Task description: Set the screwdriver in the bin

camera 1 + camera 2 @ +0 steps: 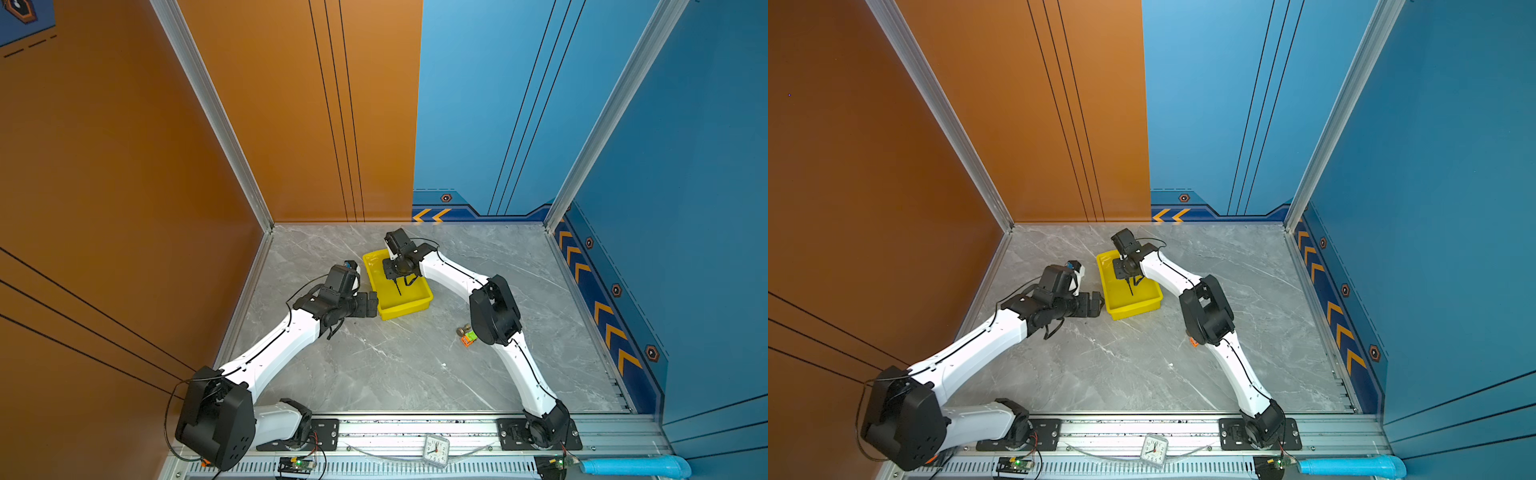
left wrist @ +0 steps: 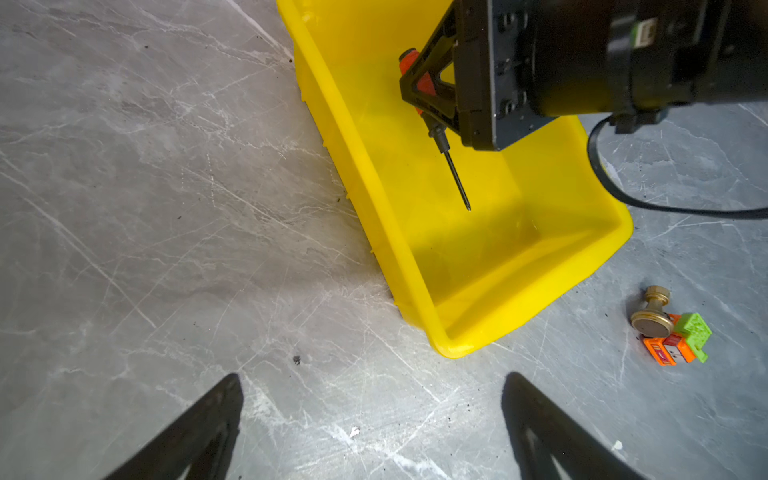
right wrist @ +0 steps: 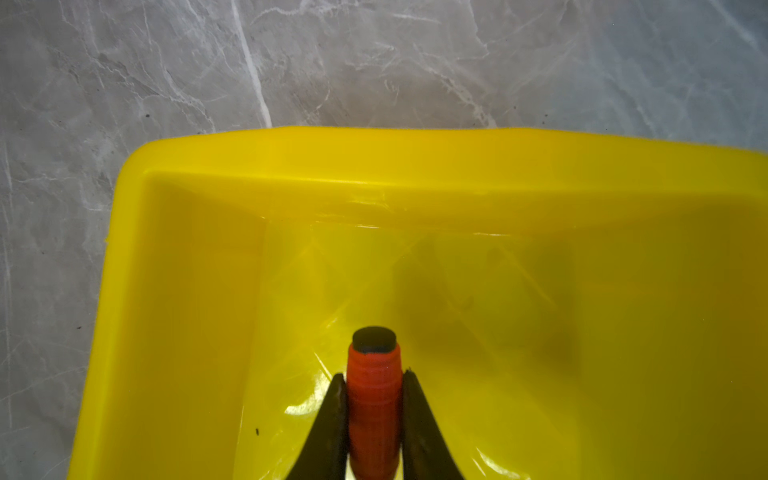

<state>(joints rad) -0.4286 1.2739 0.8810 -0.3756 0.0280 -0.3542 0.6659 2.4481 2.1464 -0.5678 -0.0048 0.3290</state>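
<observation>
The right gripper moves down toward the bin's bottom next and releases the screwdriver's orange-red handle. The screwdriver's tip still hangs above the bottom of the yellow bin (image 1: 409, 311).
The yellow bin (image 1: 409, 311) (image 1: 1136, 311) sits on the grey marble table, back of centre in both top views. My right gripper (image 1: 397, 275) (image 3: 373, 376) hangs over the bin's inside, shut on the screwdriver's orange-red handle (image 3: 374, 399). The thin black shaft (image 2: 456, 178) (image 1: 398, 287) (image 1: 1131, 288) sticks out past the fingers and points level toward the bin's near end, its tip above the bin floor. My left gripper (image 1: 374, 304) (image 2: 372, 378) stands open and empty just left of the bin (image 2: 519, 291), close to its near corner.
A small orange-and-green toy block with a brass knob (image 1: 467, 336) (image 2: 675, 336) lies on the table right of the bin, beside the right arm's elbow. Walls enclose the table on three sides. A small clock (image 1: 436, 451) sits on the front rail.
</observation>
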